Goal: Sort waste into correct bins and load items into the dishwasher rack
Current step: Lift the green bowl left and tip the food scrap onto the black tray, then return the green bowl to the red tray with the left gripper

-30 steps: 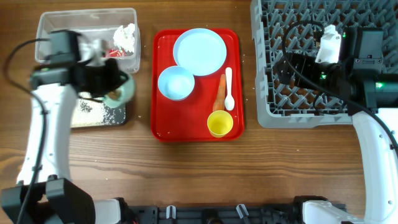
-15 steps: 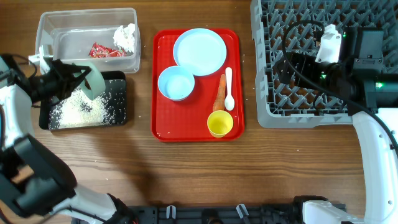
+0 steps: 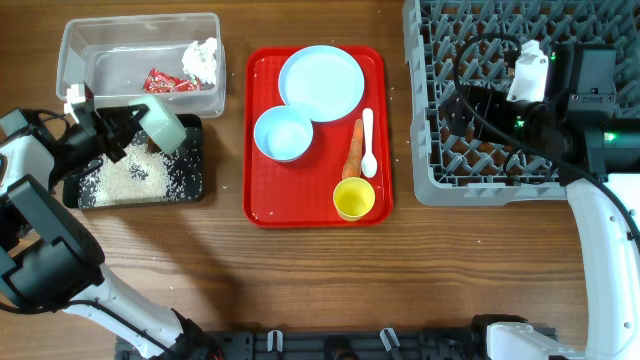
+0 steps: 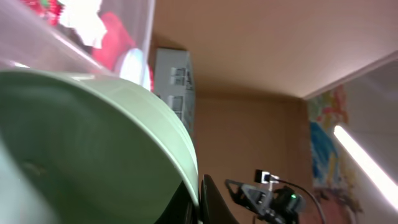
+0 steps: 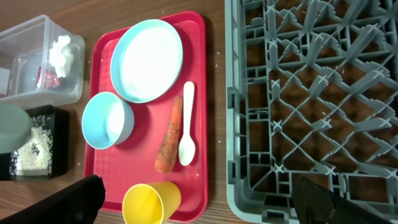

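Note:
Next, my left gripper moves across and down onto the red tray's bare near part, to its right in the overhead view, and releases the bowl upright.
My left gripper point(image 3: 112, 135) is shut on the rim of the mint-green bowl point(image 3: 165, 125) and holds it tipped on its side over the black tray point(image 3: 192, 172), where white rice point(image 3: 128, 176) lies. In the left wrist view the bowl point(image 4: 93, 137) fills the frame beside my finger point(image 4: 200, 208). The clear tub point(image 3: 100, 50) holds the red wrapper point(image 3: 165, 82) and white tissue point(image 3: 201, 60). The red serving tray point(image 3: 265, 205) carries the pale blue plate point(image 3: 320, 82), a pale bowl point(image 3: 283, 133), the carrot point(image 3: 353, 150), the white spoon point(image 3: 368, 142) and the yellow cup point(image 3: 353, 198). My right gripper point(image 5: 199, 211) is open and empty over the left part of the rack point(image 3: 520, 160).
Loose rice grains lie on the wood around the black tray. The grey rack point(image 5: 311, 93) stands right of the red tray point(image 5: 102, 56) with a narrow strip of table between them. The clear tub sits directly behind the black tray.
My left arm swung out to the left edge. The mint-green bowl moved left over the black tray, then slightly back right, now tipped. More rice lies in the tray. Right arm still.

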Controlling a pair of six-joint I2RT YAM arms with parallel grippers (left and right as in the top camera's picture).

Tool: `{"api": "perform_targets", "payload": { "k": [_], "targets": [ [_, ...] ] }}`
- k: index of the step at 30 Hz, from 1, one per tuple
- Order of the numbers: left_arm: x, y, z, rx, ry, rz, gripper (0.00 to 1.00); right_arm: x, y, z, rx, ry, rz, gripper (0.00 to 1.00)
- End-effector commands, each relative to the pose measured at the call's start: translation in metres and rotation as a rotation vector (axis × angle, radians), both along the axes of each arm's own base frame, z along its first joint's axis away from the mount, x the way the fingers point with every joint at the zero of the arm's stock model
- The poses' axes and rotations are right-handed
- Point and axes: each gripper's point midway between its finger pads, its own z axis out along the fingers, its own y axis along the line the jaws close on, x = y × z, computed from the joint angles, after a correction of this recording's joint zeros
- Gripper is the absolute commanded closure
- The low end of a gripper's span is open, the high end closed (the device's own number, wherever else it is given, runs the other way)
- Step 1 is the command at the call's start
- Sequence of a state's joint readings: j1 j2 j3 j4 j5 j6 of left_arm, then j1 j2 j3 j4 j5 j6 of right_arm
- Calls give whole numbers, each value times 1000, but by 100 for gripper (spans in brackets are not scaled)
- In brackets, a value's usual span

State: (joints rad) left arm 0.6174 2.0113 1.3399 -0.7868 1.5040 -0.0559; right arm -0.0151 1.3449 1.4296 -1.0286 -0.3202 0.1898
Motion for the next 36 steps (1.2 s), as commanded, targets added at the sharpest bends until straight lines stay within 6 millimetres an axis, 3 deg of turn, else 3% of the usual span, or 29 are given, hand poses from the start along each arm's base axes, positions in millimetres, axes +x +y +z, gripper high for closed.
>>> {"api": "perform_targets", "payload": {
  "k": [1,11,17,25,30,36],
  "targets": [
    [0,3,16,-37,-72,-2,96,4,-2,1,-10,-3,-5,0],
    [0,1,19,-82,-10,-6,96,4,-3,1,-11,-2,-5,0],
    [1,-25,46,63,-96,-55,96,4,-3,1,-11,-3,-5,0],
    [-9,-104,49,560,-38,-150,96,4,-3,1,-14,-4,-6,0],
    [-35,-156,16,878,78,-280,96,4,-3,1,-15,-4,-6,0],
    [-75,-198,-26,1172,157,-468,96,5,-3,2,-15,-10,-6,0]
  ]
}}
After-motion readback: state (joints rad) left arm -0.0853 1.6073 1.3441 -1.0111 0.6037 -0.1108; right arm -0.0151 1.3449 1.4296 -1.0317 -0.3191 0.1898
